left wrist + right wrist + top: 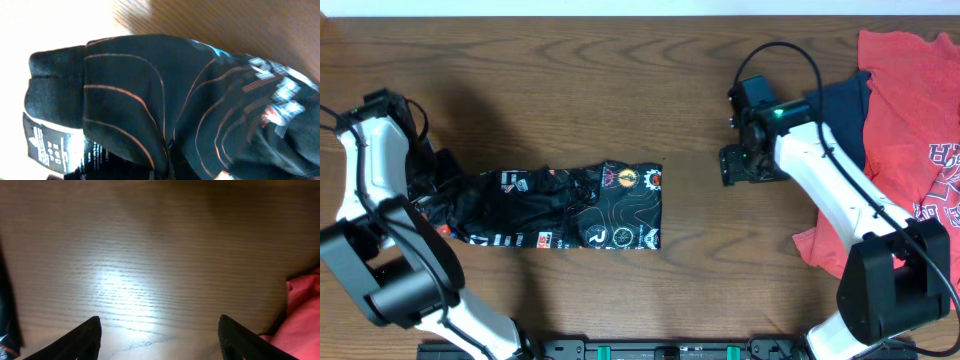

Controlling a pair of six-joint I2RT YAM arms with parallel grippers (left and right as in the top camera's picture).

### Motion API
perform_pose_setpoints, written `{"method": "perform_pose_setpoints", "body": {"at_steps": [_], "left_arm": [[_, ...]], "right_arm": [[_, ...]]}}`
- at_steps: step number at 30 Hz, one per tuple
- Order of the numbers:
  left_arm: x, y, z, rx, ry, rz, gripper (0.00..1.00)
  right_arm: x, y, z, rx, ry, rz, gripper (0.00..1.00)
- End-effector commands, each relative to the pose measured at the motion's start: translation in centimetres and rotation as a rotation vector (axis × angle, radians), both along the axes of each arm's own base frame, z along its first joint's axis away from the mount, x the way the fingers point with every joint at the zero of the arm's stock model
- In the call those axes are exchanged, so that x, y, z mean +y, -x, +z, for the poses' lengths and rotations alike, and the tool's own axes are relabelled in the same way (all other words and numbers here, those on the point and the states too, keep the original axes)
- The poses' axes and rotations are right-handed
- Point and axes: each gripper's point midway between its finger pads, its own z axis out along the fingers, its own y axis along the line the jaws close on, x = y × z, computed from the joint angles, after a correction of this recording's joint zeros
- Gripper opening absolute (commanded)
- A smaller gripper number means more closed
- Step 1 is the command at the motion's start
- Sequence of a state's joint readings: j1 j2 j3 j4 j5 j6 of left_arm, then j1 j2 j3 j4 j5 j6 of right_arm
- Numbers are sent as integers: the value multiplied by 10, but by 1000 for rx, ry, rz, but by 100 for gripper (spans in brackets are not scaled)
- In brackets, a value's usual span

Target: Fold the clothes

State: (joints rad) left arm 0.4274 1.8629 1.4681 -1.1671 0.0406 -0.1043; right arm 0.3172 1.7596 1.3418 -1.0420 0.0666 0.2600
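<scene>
The left gripper needs to go to the right in the overhead view next, over the jersey's logo-marked end (616,205), and release there, since the jersey still lies long.
The black jersey (570,205) with thin orange-red lines and white logos lies folded into a long band across the left middle of the table. My left gripper (428,188) is at the band's left end. In the left wrist view the jersey (165,90) fills the frame and bunches into a pinch at the bottom middle, with a white label at lower left; the fingers are hidden by fabric. My right gripper (735,165) is open and empty over bare wood (160,325), to the right of the jersey.
A red T-shirt with lettering (910,150) lies at the right edge, with a navy garment (840,110) partly under it beside my right arm. The red shirt's edge shows in the right wrist view (305,320).
</scene>
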Motion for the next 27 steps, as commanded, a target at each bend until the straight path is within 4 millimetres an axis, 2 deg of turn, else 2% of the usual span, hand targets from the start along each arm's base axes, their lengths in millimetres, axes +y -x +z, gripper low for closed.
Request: {"method": "perform_pose_setpoints", "body": {"at_steps": [1,5,12,14,20,27], "left_arm": [[-33,-8,24,-40,6,-57,6],[-88,-6,36,-15,16,-196,6],[-198,-15,35,-53,68,-413,6],[-222,-16,34,-74,67,-453,6],[-270,-18,23,-114,74,-507,7],[-293,-4,13,-78,74,-546,6]], "right_arm": [[-9,-4,3,-15,8,-28,73],[-11,-5,3,-14,8,-31,73],[-11,-5,3,-14,8,-31,73],[-11,-5,3,-14,8,-31,73],[-11,-5,3,-13,8,-31,74],[-11,-5,3,-13,9,-24,76]]}}
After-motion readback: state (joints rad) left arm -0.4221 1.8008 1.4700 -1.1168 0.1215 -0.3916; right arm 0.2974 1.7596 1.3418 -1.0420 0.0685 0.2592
